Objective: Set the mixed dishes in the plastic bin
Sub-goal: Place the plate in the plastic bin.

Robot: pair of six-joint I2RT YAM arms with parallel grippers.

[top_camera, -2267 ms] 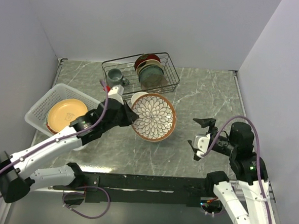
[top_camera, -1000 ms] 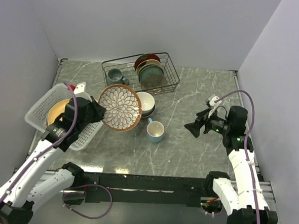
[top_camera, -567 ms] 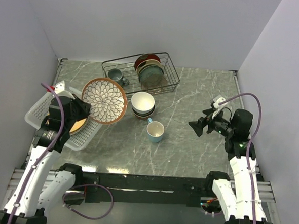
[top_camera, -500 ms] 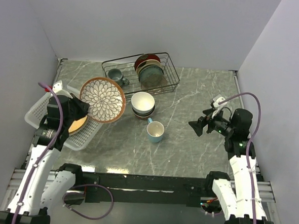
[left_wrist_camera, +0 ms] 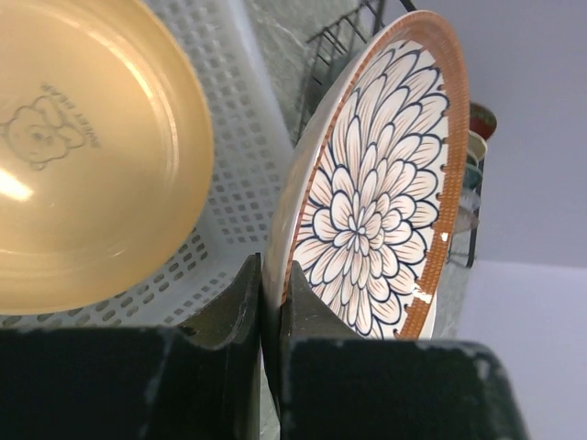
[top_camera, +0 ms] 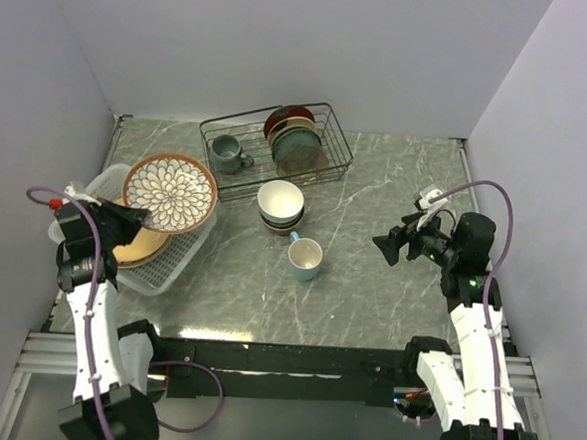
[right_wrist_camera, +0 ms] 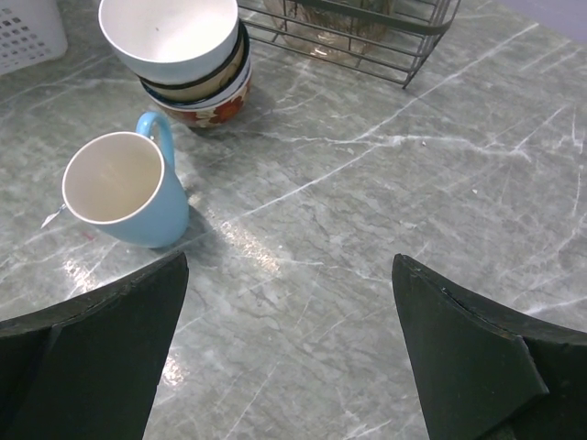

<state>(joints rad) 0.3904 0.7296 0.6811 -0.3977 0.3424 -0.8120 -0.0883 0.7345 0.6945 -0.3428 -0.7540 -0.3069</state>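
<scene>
I need to move my left gripper back, to the left in the top view and down next, and let go of the flower-patterned plate [top_camera: 170, 192] onto the tan plate [top_camera: 137, 246], because its top is uncovered.
My left gripper [top_camera: 127, 217] is shut on the near rim of a flower-patterned plate [top_camera: 170, 192] with a red-brown rim. It holds the plate tilted above the white plastic bin [top_camera: 169, 269]. In the left wrist view my fingers [left_wrist_camera: 272, 293] pinch the plate [left_wrist_camera: 376, 202] edge-on over the bin's lattice wall [left_wrist_camera: 248, 165]. A tan plate [top_camera: 137, 246] [left_wrist_camera: 83, 156] lies inside the bin. A stack of bowls [top_camera: 280, 206] [right_wrist_camera: 179, 55] and a light blue mug [top_camera: 305, 259] [right_wrist_camera: 124, 188] stand mid-table. My right gripper [top_camera: 391, 248] [right_wrist_camera: 289, 275] hangs open and holds nothing, to the right of the mug.
A black wire rack [top_camera: 278, 144] [right_wrist_camera: 367, 37] at the back holds a grey mug [top_camera: 226, 154] and upright plates [top_camera: 295, 135]. Walls close in the table on the left, back and right.
My left arm has swung left with the patterned plate, from the table's middle to above the bin. The right gripper has shifted and come down a little and stays open.
</scene>
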